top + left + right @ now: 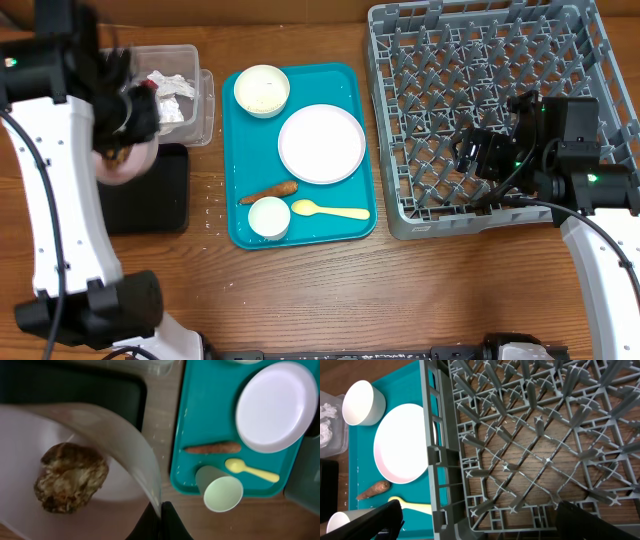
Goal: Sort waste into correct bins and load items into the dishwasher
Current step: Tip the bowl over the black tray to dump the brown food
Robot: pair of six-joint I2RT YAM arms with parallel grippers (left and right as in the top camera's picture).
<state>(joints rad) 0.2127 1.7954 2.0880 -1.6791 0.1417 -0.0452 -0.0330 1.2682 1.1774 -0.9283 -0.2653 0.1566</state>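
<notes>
I will tip my left gripper over the black tray, since the bowl still holds the brown food lump (70, 477). Then I will bring it down onto the pink plate (276, 407) to release.
My left gripper (162, 512) is shut on the rim of the small pink bowl (120, 435), tilted, with the brown food lump (70, 477) inside. In the overhead view the bowl (128, 165) hangs over the black tray (160, 195). The clear tub (190, 100) holds crumpled white paper (172, 85). The carrot-like stick (268, 192), pink plate (321, 143), a white bowl (261, 90) and a small white cup (269, 217) lie on the teal tray. My right gripper (480, 525) is open and empty above the grey dish rack (500, 110). A bit of red wrapper shows in the clear tub.
The teal tray (345, 85) sits between the bins and the rack, with a pale yellow spoon (330, 210) at its front. The rack's inner grid (440, 485) lies below my right fingers. Bare wooden table runs along the front.
</notes>
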